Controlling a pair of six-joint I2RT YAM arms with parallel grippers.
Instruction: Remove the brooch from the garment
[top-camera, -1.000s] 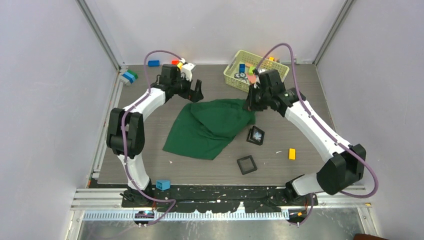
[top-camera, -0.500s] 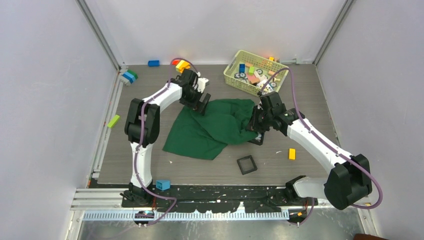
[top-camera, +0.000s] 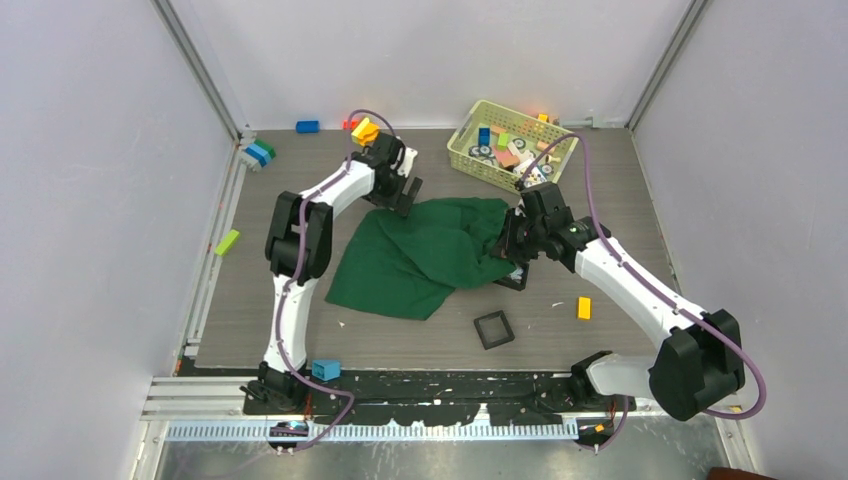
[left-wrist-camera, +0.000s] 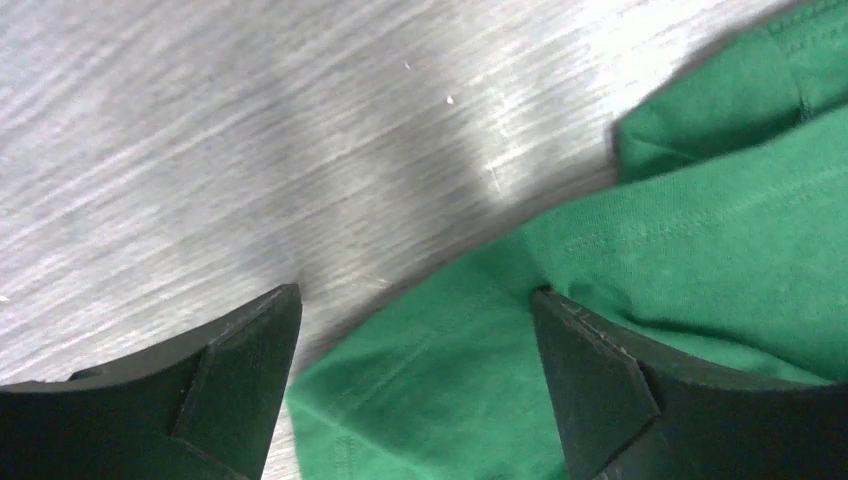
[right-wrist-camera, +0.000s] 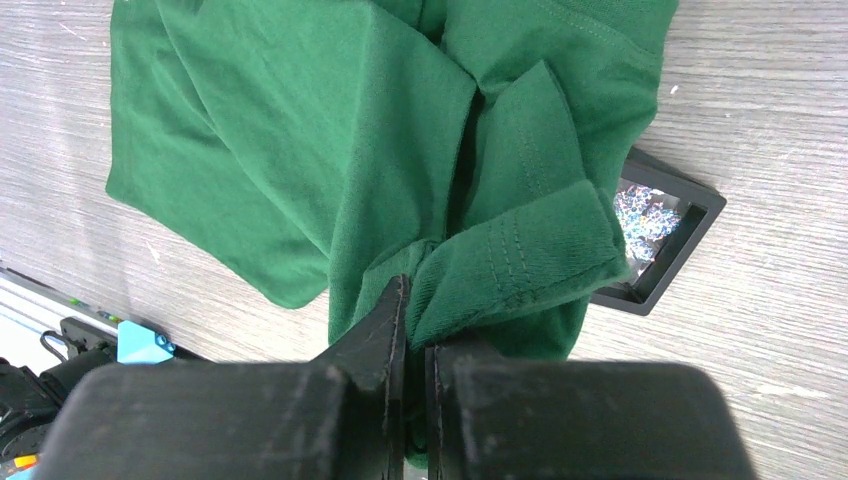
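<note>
I need to lift the garment's fold with my right gripper, then lower and release it over the middle of the table, as that spot is to the gripper's left in the top view.
The dark green garment (top-camera: 415, 258) lies crumpled mid-table. My left gripper (top-camera: 404, 196) is open at its back-left edge; in the left wrist view the fingers (left-wrist-camera: 240, 385) straddle the cloth's (left-wrist-camera: 640, 250) hem, left gripper (left-wrist-camera: 415, 335) low over it. The right gripper (top-camera: 506, 248) is shut on a bunched fold of the garment (right-wrist-camera: 300, 130), right gripper (right-wrist-camera: 415, 310) pinching it tight. The brooch (right-wrist-camera: 643, 213), pale and sparkly, lies in a black square tray (right-wrist-camera: 690, 235), half covered by the hanging fold.
A yellow basket (top-camera: 470, 165) of toy blocks stands at the back right. An empty black tray (top-camera: 493, 329) and an orange block (top-camera: 584, 308) lie near the front right. Loose blocks: blue (top-camera: 326, 369), lime (top-camera: 227, 242), blue-green (top-camera: 258, 154), yellow (top-camera: 365, 130).
The right gripper dragged the garment's right corner forward over the tray holding the brooch. My left gripper came down to the cloth's back-left edge, narrowing slightly.
</note>
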